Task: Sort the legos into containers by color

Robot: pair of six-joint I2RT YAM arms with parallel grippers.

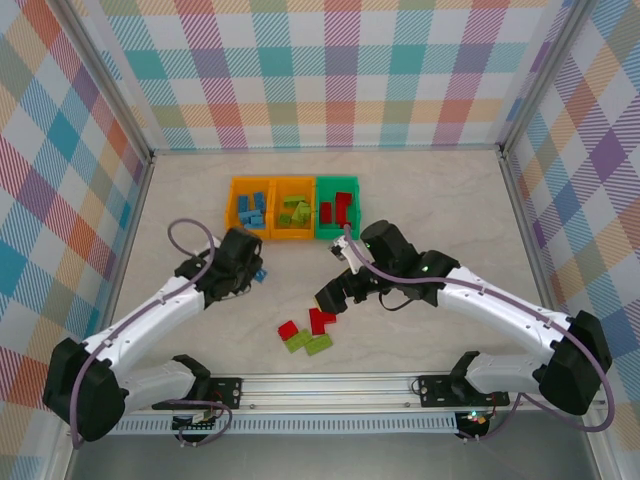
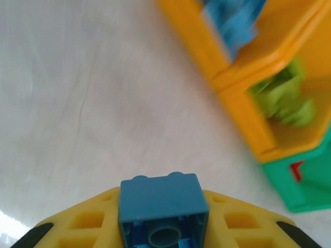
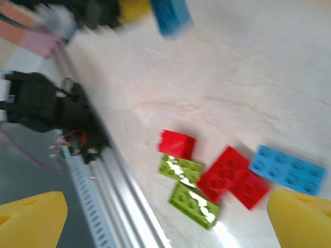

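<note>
My left gripper carries the blue lego outward over the orange bin holding blue legos next and releases it, since that bin lies outward of the gripper.
My left gripper (image 1: 258,272) is shut on a blue lego (image 1: 260,274), held off the table a little in front of the containers. In the left wrist view this blue lego (image 2: 163,206) sits clamped between the yellow fingers (image 2: 83,222). My right gripper (image 1: 330,297) hangs open over the loose legos, nothing between its fingers (image 3: 302,217). Below it lie a red brick (image 3: 177,143), two lime green plates (image 3: 180,169), joined red plates (image 3: 230,175) and a blue plate (image 3: 287,169). The left orange bin (image 1: 232,205) holds blue legos, the middle orange bin (image 1: 293,181) green ones, the green bin (image 1: 337,180) red ones.
The three bins stand side by side at the middle back of the table. The metal rail (image 1: 330,385) with both arm bases runs along the near edge, close in front of the loose pile (image 1: 305,335). Plaid walls close in the table on three sides.
</note>
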